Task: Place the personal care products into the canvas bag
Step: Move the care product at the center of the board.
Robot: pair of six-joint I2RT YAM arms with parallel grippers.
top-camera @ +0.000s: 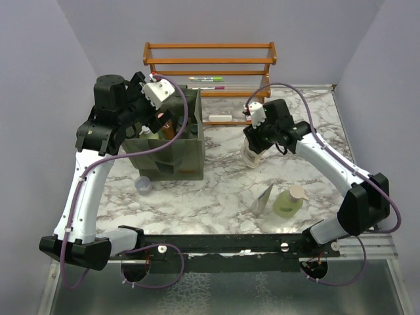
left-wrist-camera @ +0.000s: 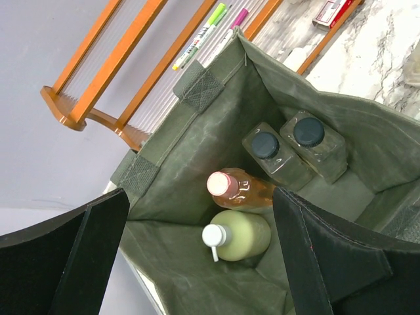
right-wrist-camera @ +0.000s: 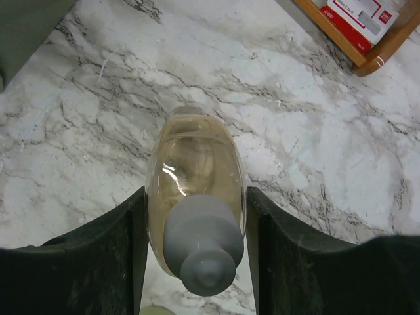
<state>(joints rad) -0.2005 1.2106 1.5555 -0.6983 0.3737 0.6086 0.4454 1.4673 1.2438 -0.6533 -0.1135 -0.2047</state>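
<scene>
My right gripper lowers slightly toward the bag next and releases the amber pump bottle (right-wrist-camera: 193, 164) on the bare tabletop, because the marble below the bottle is clear.
The olive canvas bag (top-camera: 187, 154) stands open at the left. Inside it, the left wrist view shows two clear bottles with black caps (left-wrist-camera: 266, 146), an orange bottle with a pink cap (left-wrist-camera: 223, 185) and a pale green bottle (left-wrist-camera: 246, 235). My left gripper (left-wrist-camera: 200, 262) hovers open over the bag's mouth (top-camera: 161, 117) with nothing between its fingers. My right gripper (right-wrist-camera: 195, 213) is shut on the sides of an amber pump bottle (right-wrist-camera: 193, 164) with a grey pump, at mid-table (top-camera: 250, 156). A green pump bottle (top-camera: 289, 202) and a grey pouch (top-camera: 262, 198) lie near the front right.
A wooden slatted rack (top-camera: 210, 62) stands at the back, with marker pens (top-camera: 207, 83) and a small white and red box (right-wrist-camera: 357, 16) on it. A lavender cup (top-camera: 143, 186) sits in front of the bag.
</scene>
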